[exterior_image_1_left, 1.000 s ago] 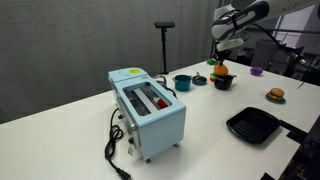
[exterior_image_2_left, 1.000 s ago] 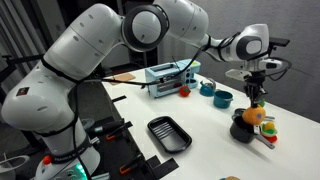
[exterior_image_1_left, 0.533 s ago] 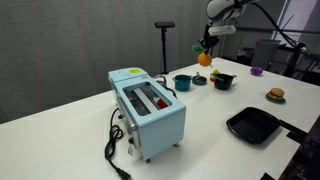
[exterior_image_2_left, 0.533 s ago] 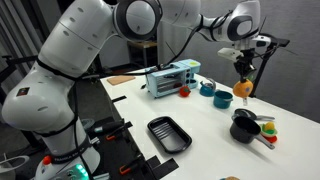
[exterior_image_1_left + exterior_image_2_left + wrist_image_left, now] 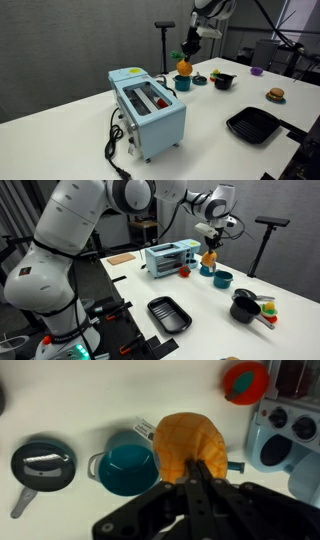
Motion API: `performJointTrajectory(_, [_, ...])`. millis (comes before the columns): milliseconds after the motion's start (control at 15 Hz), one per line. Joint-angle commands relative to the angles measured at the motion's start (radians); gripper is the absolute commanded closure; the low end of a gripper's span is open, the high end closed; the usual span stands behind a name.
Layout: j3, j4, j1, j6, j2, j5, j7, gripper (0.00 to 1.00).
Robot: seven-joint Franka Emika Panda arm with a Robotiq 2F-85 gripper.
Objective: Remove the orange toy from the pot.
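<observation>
The patch of white tabletop (image 5: 190,283) beside the red object is empty. My gripper will next move back from the teal cup and down to that patch to release the orange toy.
My gripper (image 5: 186,58) is shut on the orange toy (image 5: 184,67), a small bright orange pineapple with green leaves, and holds it in the air above the table. In an exterior view it hangs near the teal cup (image 5: 183,82), and the toy also shows in the second exterior view (image 5: 209,256). In the wrist view the toy (image 5: 187,444) sits between my fingers (image 5: 197,468), above the table beside the teal cup (image 5: 126,466). The black pot (image 5: 224,81) stands on the table away from the toy; it also shows in the wrist view (image 5: 43,465).
A pale blue toaster (image 5: 147,108) with a black cable stands at the front. A black tray (image 5: 254,125), a burger-like toy (image 5: 275,95) and a purple cup (image 5: 257,71) lie on the white table (image 5: 200,130). A black stand (image 5: 163,45) rises behind. A red object (image 5: 246,380) lies by the toaster.
My gripper has lifted the orange toy up out of the black pot and carried it across toward the teal cup and the toaster. The pot stays in place.
</observation>
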Motion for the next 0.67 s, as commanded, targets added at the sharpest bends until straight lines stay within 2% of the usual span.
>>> performJointTrajectory(0, [0.043,-0.147,-0.004,-0.031,-0.093,0.07,-0.128,0.99])
performJointTrajectory(400, [0.049,-0.277,0.007,-0.077,-0.16,0.06,-0.246,0.99])
performJointTrajectory(467, [0.047,-0.296,0.009,-0.071,-0.17,0.058,-0.256,0.71])
performJointTrajectory(533, [0.046,-0.311,0.012,-0.069,-0.178,0.058,-0.263,0.71])
performJointTrajectory(600, [0.045,-0.323,0.012,-0.069,-0.185,0.059,-0.268,0.65])
